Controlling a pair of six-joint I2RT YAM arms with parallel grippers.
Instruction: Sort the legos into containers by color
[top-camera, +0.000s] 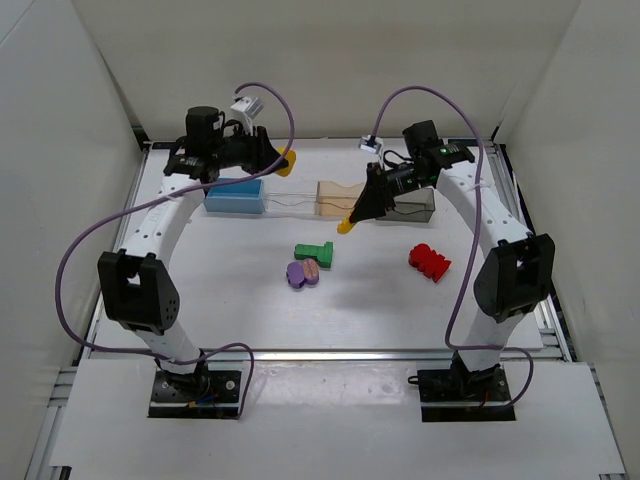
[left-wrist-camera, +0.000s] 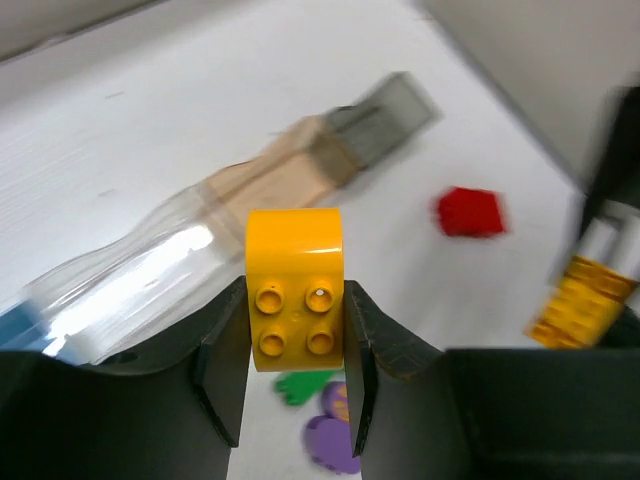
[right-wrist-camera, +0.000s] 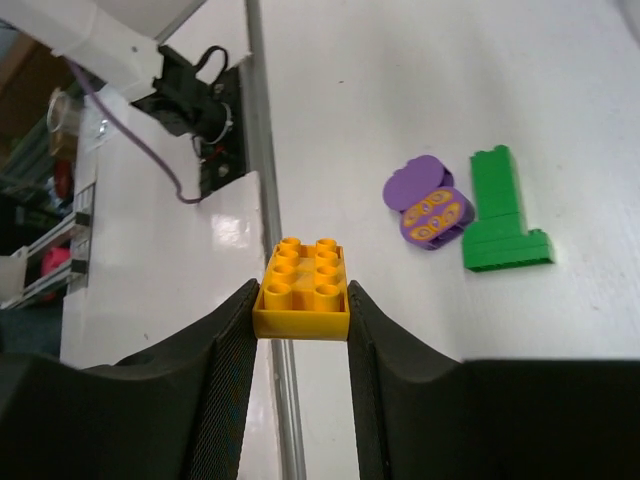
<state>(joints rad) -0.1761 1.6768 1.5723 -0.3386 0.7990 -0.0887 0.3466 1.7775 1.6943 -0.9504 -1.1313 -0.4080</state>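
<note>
Next I need to move my left gripper left in the top view, tilt it down and lower it over the blue container (top-camera: 234, 195), since the yellow lego hangs beyond the blue container's rim.
My left gripper (top-camera: 277, 159) is shut on a yellow lego (left-wrist-camera: 295, 290) and holds it in the air at the back left, above the blue container (top-camera: 234, 195) and the clear container (left-wrist-camera: 150, 280). My right gripper (top-camera: 353, 217) is shut on a second yellow lego (right-wrist-camera: 303, 290), raised in front of the pale orange container (top-camera: 335, 197) and the smoky grey container (top-camera: 410, 205). On the table lie a green lego (top-camera: 315, 253), a purple lego with pink (top-camera: 302, 273) and a red lego (top-camera: 430, 261).
The four containers stand in a row along the back of the white table (top-camera: 250, 310). Purple cables loop over both arms. White walls close in the back and sides. The left arm's base (right-wrist-camera: 200, 110) sits at the near edge.
</note>
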